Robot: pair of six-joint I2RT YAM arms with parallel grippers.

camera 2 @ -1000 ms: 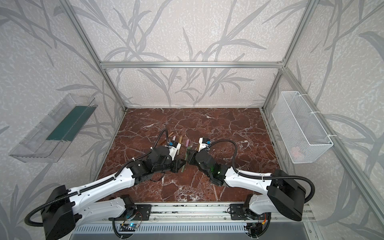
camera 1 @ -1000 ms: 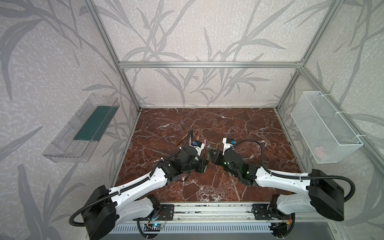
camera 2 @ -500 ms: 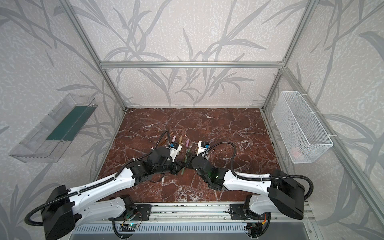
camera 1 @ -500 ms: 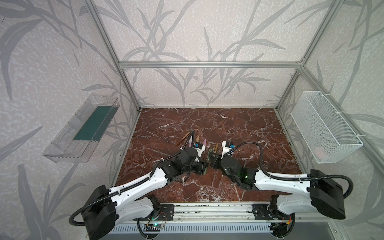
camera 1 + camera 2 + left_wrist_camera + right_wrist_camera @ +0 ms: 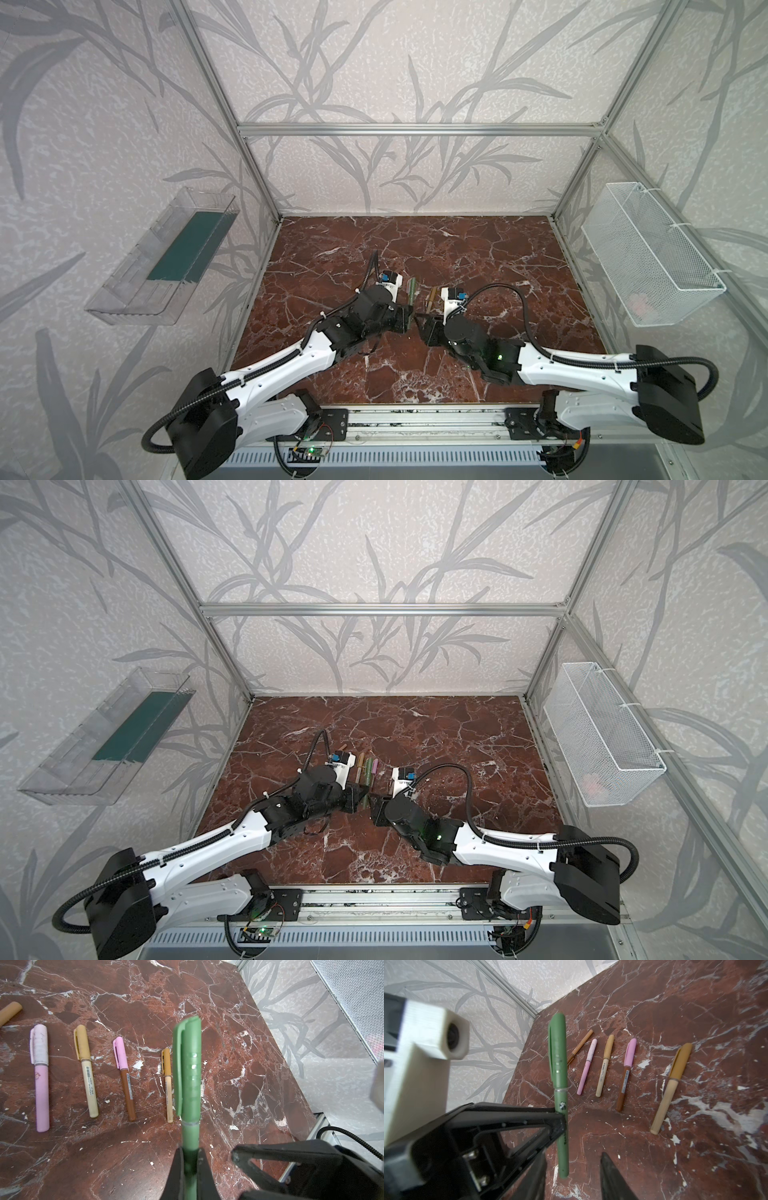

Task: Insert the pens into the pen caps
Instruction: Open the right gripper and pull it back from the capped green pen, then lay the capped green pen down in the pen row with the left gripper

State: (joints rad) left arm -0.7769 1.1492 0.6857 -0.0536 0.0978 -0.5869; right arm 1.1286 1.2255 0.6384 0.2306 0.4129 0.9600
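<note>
My left gripper lowers onto the table's bare strip (image 5: 423, 305) (image 5: 151, 1094) between the brown pen and slimmer tan pen next, releasing the green pen's body, as that strip lies below it.
My left gripper (image 5: 190, 1159) is shut on the barrel of a green pen (image 5: 188, 1076), which has its green cap on and hangs above the table. In the right wrist view the same green pen (image 5: 559, 1084) crosses the frame. Its bare end lies between the spread jaws of my open right gripper (image 5: 571, 1176), with gaps on both sides. In both top views the two grippers meet at mid-table: left gripper (image 5: 409, 320), right gripper (image 5: 374, 808). Several capped pens lie in a row on the table, among them a pink pen (image 5: 586, 1066), a brown pen with a pink cap (image 5: 626, 1074) and a tan pen with a gold cap (image 5: 672, 1086).
The red marble table (image 5: 498, 270) is walled on three sides. A white wire basket (image 5: 648, 257) hangs on the right wall and a clear tray (image 5: 166, 257) on the left wall. A thin brown pen (image 5: 581, 1045) lies at the far end of the row.
My right gripper has opened off the green pen and moved slightly toward the front of the table. My left gripper still holds the pen and has moved it a little toward the back of the table.
</note>
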